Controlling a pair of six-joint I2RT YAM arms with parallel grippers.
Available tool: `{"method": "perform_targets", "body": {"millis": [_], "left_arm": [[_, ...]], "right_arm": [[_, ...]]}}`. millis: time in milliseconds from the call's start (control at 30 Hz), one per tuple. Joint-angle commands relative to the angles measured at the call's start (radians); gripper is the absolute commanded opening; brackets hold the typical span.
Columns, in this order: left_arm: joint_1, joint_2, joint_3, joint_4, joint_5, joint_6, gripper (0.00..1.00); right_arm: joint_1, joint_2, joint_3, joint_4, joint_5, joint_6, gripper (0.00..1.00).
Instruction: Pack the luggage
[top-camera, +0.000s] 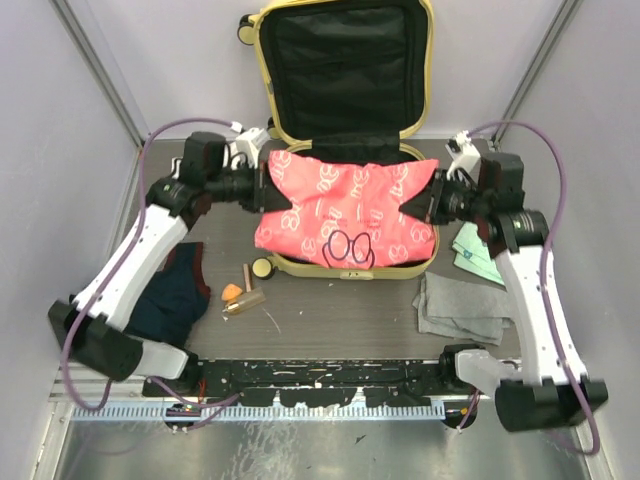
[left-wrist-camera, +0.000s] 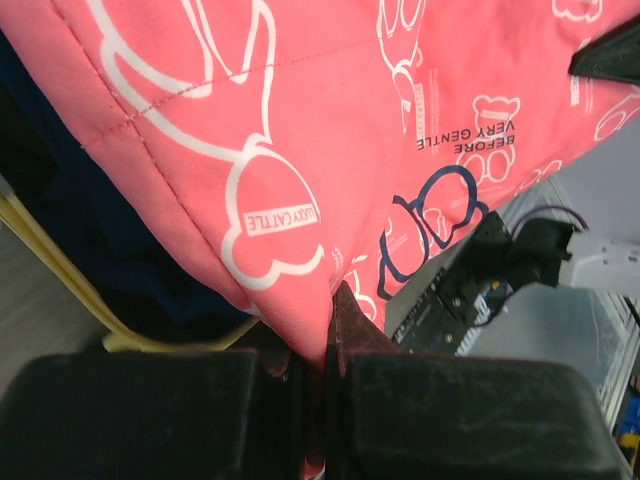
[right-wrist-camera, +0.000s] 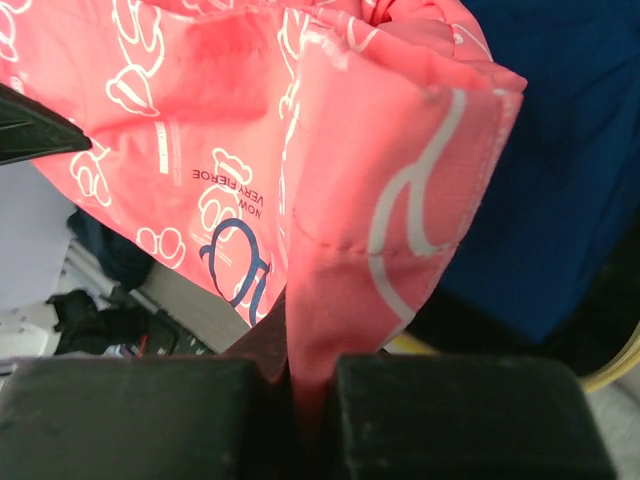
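Observation:
The right gripper carries the pink garment (top-camera: 345, 210) outward next, lowers it there and lets go, since the luggage's hinge-side corner (top-camera: 411, 153) lies uncovered, outward of and below the gripper.
The pale-yellow luggage (top-camera: 427, 60) lies open at the table's far middle, its lid with black lining up. A pink garment (top-camera: 345, 210) printed with white bears and blue glasses is held spread over the lower half. My left gripper (top-camera: 266, 186) is shut on the garment's left edge. My right gripper (top-camera: 432, 196) is shut on its right edge. In the left wrist view the pink cloth (left-wrist-camera: 300, 130) is pinched between the jaws over the yellow rim (left-wrist-camera: 50, 265). In the right wrist view the cloth (right-wrist-camera: 380, 220) is pinched likewise. Dark blue cloth (right-wrist-camera: 560, 180) lies beneath.
A dark navy garment (top-camera: 172, 297) lies at the left. A grey cloth (top-camera: 462, 305) and a pale green folded item (top-camera: 478, 255) lie at the right. Small orange and tan items (top-camera: 240, 295) lie by the suitcase wheel (top-camera: 261, 268). Walls stand close on both sides.

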Motion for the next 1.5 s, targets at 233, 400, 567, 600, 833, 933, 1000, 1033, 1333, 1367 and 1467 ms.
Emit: {"method": "perform_targets", "body": {"millis": [233,400,567,600,833,933,1000,1033,1333,1367,1467], "left_arm": [[0.072,0.393,0.357,0.155,-0.029,0.019,0.0],[0.097,0.538,0.47,0.158,-0.04,0.016,0.0],[0.112,0.681,0.576,0.126,-0.045,-0.001,0.0],[0.112,0.706,0.595,0.114,-0.048,-0.002,0.0],[0.113,0.815,0.612,0.096,-0.092,0.01,0.0],[0.113,0.829,0.626,0.034,-0.125,0.043,0.2],[0.115,0.822,0.657,-0.037,-0.154,0.094,0.36],[0.118,0.818,0.676,-0.075,-0.169,0.119,0.42],[0.169,0.753,0.909,-0.362,-0.255,0.525,0.94],[0.169,0.761,0.953,-0.424,-0.23,0.584,0.93],[0.148,0.808,1.088,-0.582,-0.161,0.793,0.91]], "right_arm": [[-0.06,0.429,0.237,0.2,0.042,-0.124,0.0],[-0.08,0.594,0.335,0.228,0.028,-0.154,0.0],[-0.095,0.763,0.4,0.212,0.011,-0.169,0.0],[-0.1,0.79,0.409,0.213,0.009,-0.168,0.01],[-0.113,0.947,0.474,0.196,0.069,-0.243,0.01],[-0.124,0.991,0.524,0.133,0.087,-0.282,0.3],[-0.142,1.001,0.591,0.086,0.08,-0.3,0.48],[-0.152,1.004,0.627,0.058,0.073,-0.316,0.62],[-0.208,1.072,1.073,-0.355,0.037,-0.656,0.95],[-0.195,1.071,1.091,-0.396,0.043,-0.695,0.92],[-0.133,1.045,1.077,-0.424,0.119,-0.794,0.72]]}}
